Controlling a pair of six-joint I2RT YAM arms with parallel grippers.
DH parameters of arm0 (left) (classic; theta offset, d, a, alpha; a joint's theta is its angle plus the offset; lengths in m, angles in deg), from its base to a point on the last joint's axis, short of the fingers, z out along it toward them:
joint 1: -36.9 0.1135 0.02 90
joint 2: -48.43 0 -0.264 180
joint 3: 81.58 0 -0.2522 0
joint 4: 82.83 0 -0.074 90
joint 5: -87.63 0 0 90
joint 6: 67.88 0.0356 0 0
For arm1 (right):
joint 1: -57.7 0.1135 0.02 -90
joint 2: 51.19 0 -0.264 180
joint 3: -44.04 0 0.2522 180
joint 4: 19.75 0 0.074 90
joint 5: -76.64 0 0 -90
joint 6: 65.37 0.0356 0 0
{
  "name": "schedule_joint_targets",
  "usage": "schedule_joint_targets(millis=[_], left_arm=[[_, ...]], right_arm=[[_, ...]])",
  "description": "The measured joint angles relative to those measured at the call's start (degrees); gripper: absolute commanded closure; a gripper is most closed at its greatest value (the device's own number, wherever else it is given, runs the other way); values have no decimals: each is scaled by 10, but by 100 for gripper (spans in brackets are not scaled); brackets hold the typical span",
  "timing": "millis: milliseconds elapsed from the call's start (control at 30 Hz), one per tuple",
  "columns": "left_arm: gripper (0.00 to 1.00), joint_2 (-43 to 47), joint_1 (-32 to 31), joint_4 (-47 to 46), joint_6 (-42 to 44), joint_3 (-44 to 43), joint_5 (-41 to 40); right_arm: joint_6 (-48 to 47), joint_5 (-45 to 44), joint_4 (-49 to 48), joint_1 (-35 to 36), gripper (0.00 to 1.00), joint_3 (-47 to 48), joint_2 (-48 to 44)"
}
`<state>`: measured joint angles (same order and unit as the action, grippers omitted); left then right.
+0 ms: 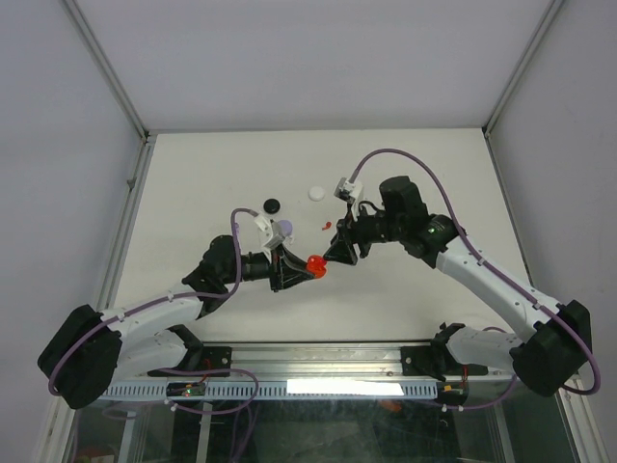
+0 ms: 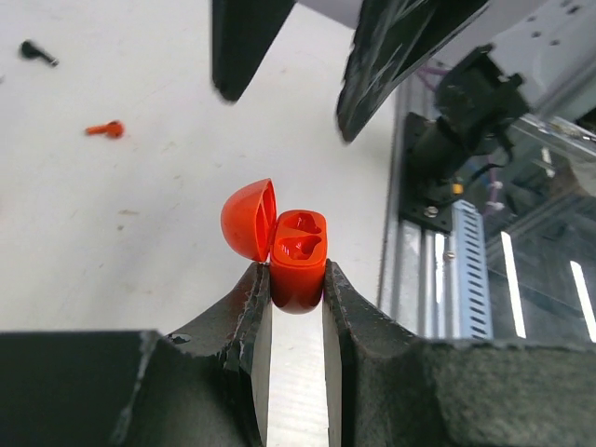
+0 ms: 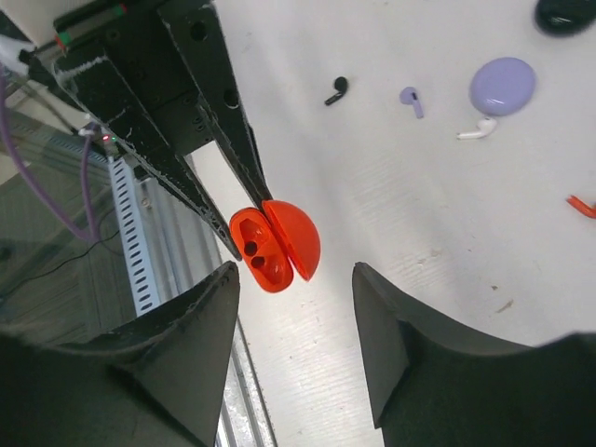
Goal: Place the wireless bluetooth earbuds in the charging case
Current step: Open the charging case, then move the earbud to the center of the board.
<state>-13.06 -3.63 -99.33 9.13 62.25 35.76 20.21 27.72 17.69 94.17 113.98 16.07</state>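
Both sockets of the case are empty, so my right gripper will swing away from the case, outward over the tabletop, and then go down onto the red earbud [image 1: 325, 224] [image 3: 582, 207].
My left gripper [image 2: 296, 275] is shut on the body of a red charging case [image 2: 298, 256], held above the table with its lid hinged open. Both sockets of the case [image 3: 273, 247] look empty. My right gripper [image 3: 293, 275] stands open just in front of the case, nothing between its fingers [image 2: 247, 47]. On the table lie a red earbud [image 2: 105, 129], a black earbud [image 3: 337, 89], a purple earbud [image 3: 411, 99] and a white earbud [image 3: 477, 128]. In the top view the two grippers meet at the case [image 1: 315, 264] near the table's middle.
A purple round case [image 3: 503, 86] lies beside the white earbud, with a black case [image 1: 272, 204] and a white case [image 1: 315, 193] farther back. The metal rail [image 1: 318, 362] with the arm bases runs along the near edge.
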Motion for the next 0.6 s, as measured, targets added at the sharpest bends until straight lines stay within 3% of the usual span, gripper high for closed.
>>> schedule_joint_targets(millis=[333,600], left_arm=[[100,-20,2,-85,0,80,-138],[100,-49,37,-165,-11,114,-188]], right_arm=[[65,-204,1,-6,44,0,11],[106,-344,-5,-10,46,10,109]])
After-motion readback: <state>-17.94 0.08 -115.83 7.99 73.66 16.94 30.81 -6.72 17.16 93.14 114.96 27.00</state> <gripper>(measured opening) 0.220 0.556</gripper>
